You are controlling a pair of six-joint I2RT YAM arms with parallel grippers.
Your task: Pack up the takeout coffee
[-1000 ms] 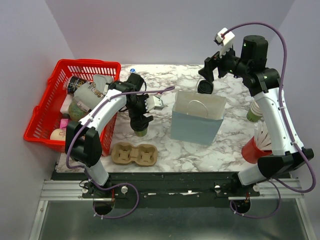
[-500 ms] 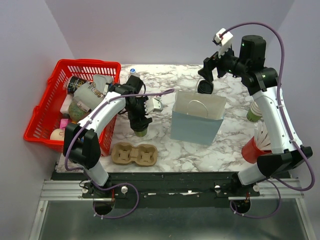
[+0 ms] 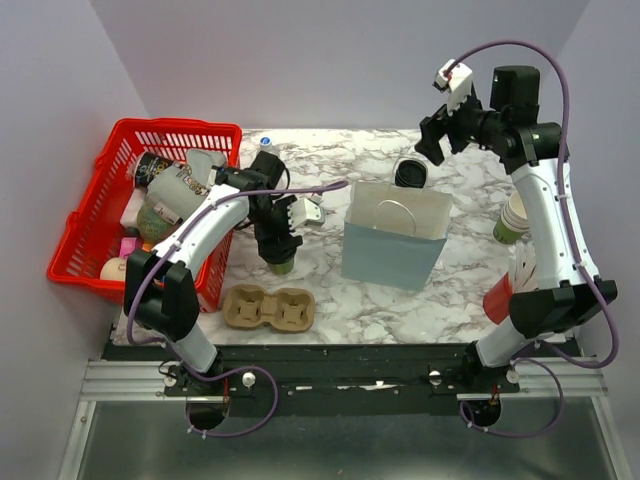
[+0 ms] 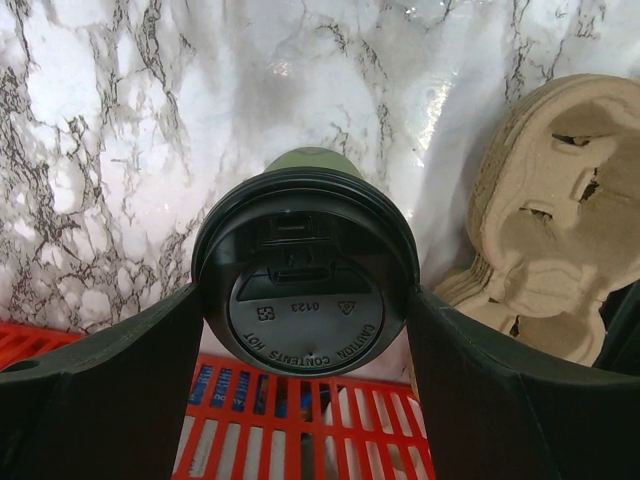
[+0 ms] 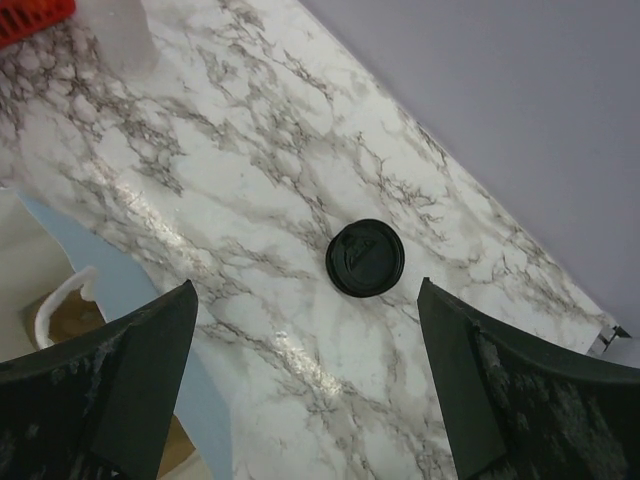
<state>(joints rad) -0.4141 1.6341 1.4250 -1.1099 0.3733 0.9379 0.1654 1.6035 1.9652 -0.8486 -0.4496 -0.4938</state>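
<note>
My right gripper is going down and back next, onto the bag's far top edge (image 3: 434, 192) (image 5: 184, 440), beside the handle, because that thin rim stands free for its open fingers.
The takeout coffee (image 4: 305, 300) is an olive-green cup with a black sip lid, standing upright on the marble beside the red basket. My left gripper (image 4: 305, 330) reaches down over it, and both fingers press against the lid's sides; in the top view the left gripper (image 3: 280, 252) covers most of the cup (image 3: 282, 266). My right gripper (image 3: 430, 145) hangs open, high above the table's back edge with nothing between its fingers. Through its wrist view the right gripper (image 5: 305, 290) looks down on a loose black lid (image 5: 365, 257) lying on the marble.
A light-blue paper bag (image 3: 395, 240) stands open mid-table, the loose lid (image 3: 408, 175) just behind it. A cardboard cup carrier (image 3: 270, 308) lies near the front edge. The red basket (image 3: 85, 235) of items is at left. A stack of green cups (image 3: 512, 220) and a red cup of sticks (image 3: 510, 290) stand at right.
The left gripper's jaws have narrowed onto the coffee cup's lid. The right gripper has moved down and back to the right, away from the loose lid.
</note>
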